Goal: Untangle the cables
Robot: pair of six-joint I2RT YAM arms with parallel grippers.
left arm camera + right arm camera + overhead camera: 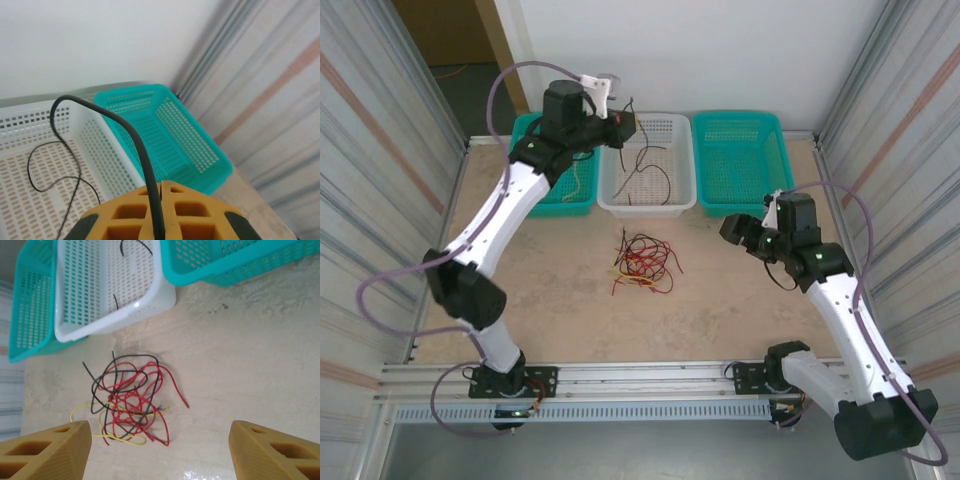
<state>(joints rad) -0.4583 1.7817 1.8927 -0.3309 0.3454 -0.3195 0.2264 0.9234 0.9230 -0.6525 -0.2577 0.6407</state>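
The black cable's length already trails inside, so my left gripper will next lower toward the white basket's mesh bottom below it and release the black cable [655,170].
A tangle of red, black and pale yellow cables [642,262] lies on the table in front of the white basket [620,203]. In the right wrist view the same tangle of cables [127,397] sits just ahead of my right gripper [160,450], whose fingers [45,445] stand wide apart with nothing between them. My left gripper [623,122] hovers over the white basket's back left corner, shut on a black cable [135,140] that arches up from the closed gripper [161,200]. More black cable [655,170] lies inside the basket.
A teal basket [525,135] stands left of the white one and another teal basket [740,205] to its right, all against the back wall. Corrugated side walls close in the table. My right gripper [732,228] hangs over bare tabletop right of the tangle.
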